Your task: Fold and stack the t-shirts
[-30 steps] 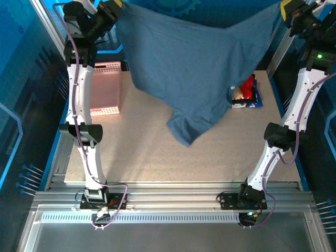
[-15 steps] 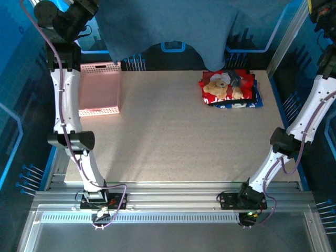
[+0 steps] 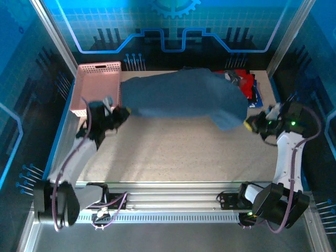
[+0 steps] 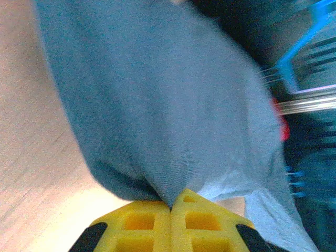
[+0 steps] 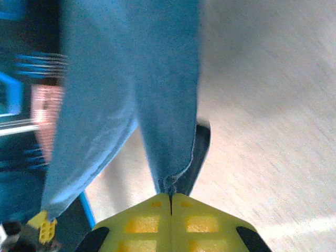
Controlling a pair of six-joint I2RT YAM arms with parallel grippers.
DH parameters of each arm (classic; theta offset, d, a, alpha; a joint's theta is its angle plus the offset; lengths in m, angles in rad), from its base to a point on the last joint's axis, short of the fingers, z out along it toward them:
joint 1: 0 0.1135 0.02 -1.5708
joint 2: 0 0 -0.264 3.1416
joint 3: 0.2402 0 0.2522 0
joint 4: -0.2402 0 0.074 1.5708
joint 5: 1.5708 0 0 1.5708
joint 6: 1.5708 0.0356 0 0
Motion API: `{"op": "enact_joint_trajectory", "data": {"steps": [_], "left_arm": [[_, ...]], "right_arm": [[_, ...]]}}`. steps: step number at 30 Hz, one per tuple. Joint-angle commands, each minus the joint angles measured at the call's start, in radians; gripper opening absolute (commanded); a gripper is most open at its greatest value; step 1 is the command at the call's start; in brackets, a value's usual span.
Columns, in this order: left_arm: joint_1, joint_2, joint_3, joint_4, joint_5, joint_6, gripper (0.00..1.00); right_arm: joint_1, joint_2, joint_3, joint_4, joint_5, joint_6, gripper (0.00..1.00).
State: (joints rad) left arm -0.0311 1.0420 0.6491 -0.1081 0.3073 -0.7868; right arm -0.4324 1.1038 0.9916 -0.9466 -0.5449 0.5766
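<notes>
I should next pull my left gripper back toward the base, lower it and release its end of the t-shirt, as bare tabletop with room to spread it lies below and back that way.
The large slate-blue t-shirt point(image 3: 181, 96) hangs stretched over the far half of the table between both arms. My left gripper point(image 3: 125, 111) is shut on the t-shirt's left end point(image 4: 157, 131), with cloth pinched between its yellow fingertips point(image 4: 142, 220). At the right, my right gripper point(image 3: 248, 124) is shut on the other end point(image 5: 168, 105) of the same shirt, well above the tabletop. The stack of folded shirts point(image 3: 247, 84), red on top of dark ones, lies at the far right, mostly hidden behind the blue cloth.
A pink lattice basket point(image 3: 97, 79) stands at the far left corner, close to my left arm. The speckled tabletop point(image 3: 178, 152) lies bare in front of the shirt. Frame posts rise at the back corners.
Both arms have swung down from high above, bringing the blue t-shirt with them. It now covers most of the folded stack.
</notes>
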Motion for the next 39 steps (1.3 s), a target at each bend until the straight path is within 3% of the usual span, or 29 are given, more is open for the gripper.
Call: {"op": "enact_joint_trajectory", "data": {"steps": [1,6,9,19,28,34,36,38,39], "left_arm": [[-0.001,-0.242,-0.094,-0.19,-0.183,-0.008,0.0],[0.002,-0.441,-0.158,-0.504,-0.374,-0.036,0.0],[0.008,-0.475,-0.164,-0.585,-0.399,-0.044,0.0],[0.002,-0.478,-0.181,-0.788,-0.493,-0.199,0.0],[-0.001,-0.412,-0.141,-0.961,-0.609,-0.404,0.0],[-0.001,-0.38,-0.141,-0.977,-0.607,-0.443,0.03],[-0.001,-0.378,-0.159,-0.972,-0.605,-0.466,0.13],[0.0,-0.374,-0.156,-0.981,-0.608,-0.484,0.45],[0.0,-0.373,-0.149,-0.987,-0.616,-0.487,0.48]], "right_arm": [[0.018,-0.068,-0.076,-0.134,0.199,-0.068,0.0],[0.037,-0.067,-0.141,-0.186,0.279,-0.046,0.0],[0.045,-0.058,-0.146,-0.209,0.301,-0.045,0.0],[0.07,-0.041,-0.187,-0.182,0.302,-0.04,0.0],[0.071,0.09,-0.141,-0.065,0.116,-0.095,0.0],[0.184,0.162,-0.055,-0.059,0.102,-0.132,0.0],[0.205,0.181,-0.056,-0.043,0.111,-0.119,0.0],[0.205,0.206,-0.064,-0.041,0.135,-0.107,0.0],[0.205,0.217,-0.067,-0.038,0.141,-0.108,0.0]]}}
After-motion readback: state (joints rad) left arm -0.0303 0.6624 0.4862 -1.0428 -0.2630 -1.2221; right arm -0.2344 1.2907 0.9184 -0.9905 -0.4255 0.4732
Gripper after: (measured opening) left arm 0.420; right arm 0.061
